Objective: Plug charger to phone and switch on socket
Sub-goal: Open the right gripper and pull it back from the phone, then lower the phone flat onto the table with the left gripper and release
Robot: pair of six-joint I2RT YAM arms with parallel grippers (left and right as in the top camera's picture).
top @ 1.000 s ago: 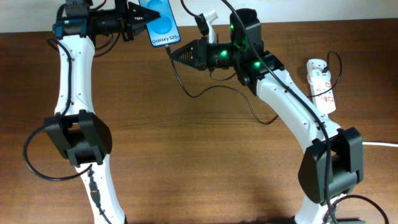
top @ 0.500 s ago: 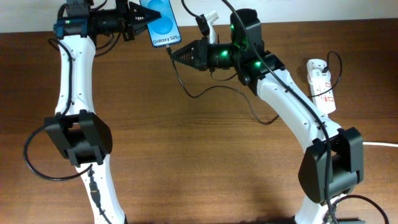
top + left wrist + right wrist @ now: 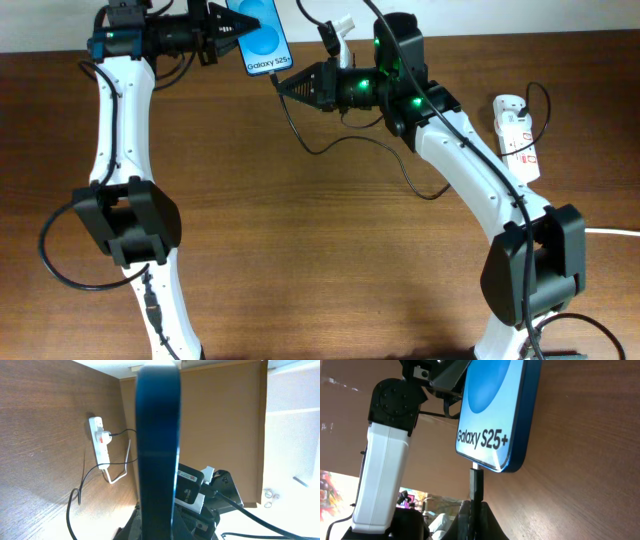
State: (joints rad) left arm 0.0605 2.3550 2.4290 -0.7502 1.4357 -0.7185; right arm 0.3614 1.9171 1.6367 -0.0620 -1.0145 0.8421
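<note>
The phone (image 3: 260, 38) should next go down and back from the table's far edge in my left gripper, onto the tabletop beside the cable, where bare wood leaves room to let it go.
My left gripper (image 3: 222, 28) is shut on the phone (image 3: 260, 38) and holds it up at the table's far edge, blue screen up, black lettering at its near end. In the left wrist view the phone (image 3: 157, 440) shows edge-on between the fingers. My right gripper (image 3: 285, 86) is shut on the charger plug (image 3: 476, 485), whose tip meets the phone's bottom edge (image 3: 492, 425). The black charger cable (image 3: 345, 147) loops across the table toward the white socket strip (image 3: 515, 135) at the right, also seen in the left wrist view (image 3: 100, 442).
The socket's thick white cord (image 3: 610, 232) runs off the right edge. A white and black piece of my right arm sticks out at the back. The brown wooden table (image 3: 320, 250) spreads in front.
My right gripper has barely moved, keeping the plug tip at the phone's bottom edge. The left arm and phone have stayed still.
</note>
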